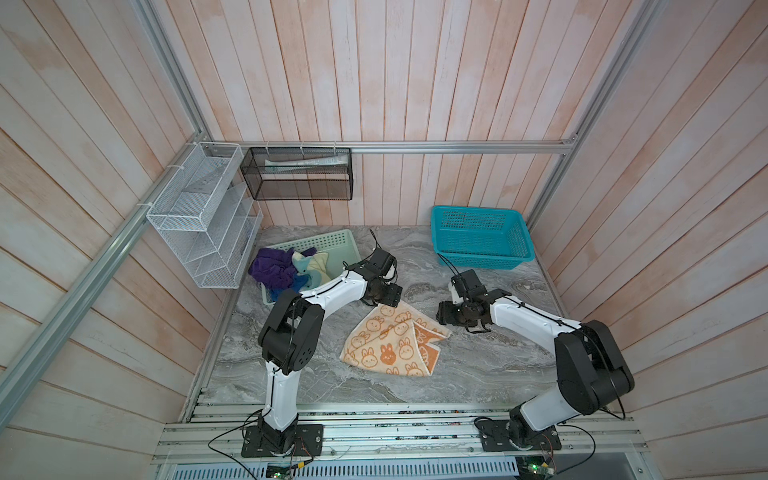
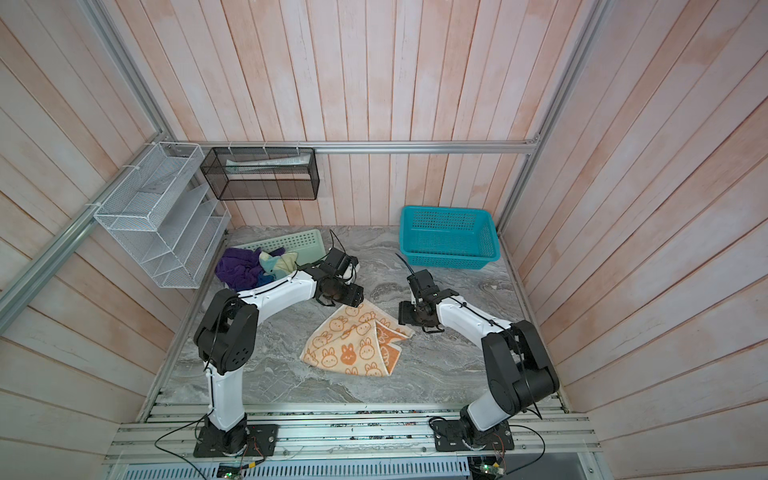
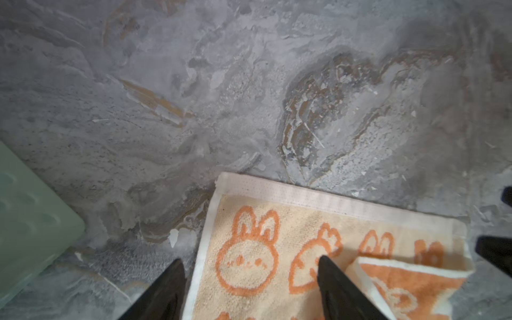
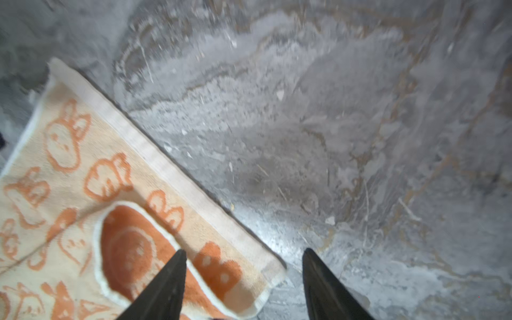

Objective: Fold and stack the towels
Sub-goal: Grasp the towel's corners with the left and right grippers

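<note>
My open left gripper moves down onto the towel's far corner by the mint-green basket next, because one finger already hangs over marble and the other over cloth.
An orange-peach towel with bunny faces lies crumpled on the marble table, one corner turned over to show its darker orange back. My left gripper hangs open over its far left corner, one finger above the table and one above the cloth. Over the far right corner my right gripper is open, holding nothing. A purple towel, a blue towel and a teal and pale-yellow towel are heaped in the mint-green basket.
A teal plastic basket stands at the back right of the table. A white wire rack and a black mesh box hang on the walls at the back left. Bare marble shows in front of the towel.
</note>
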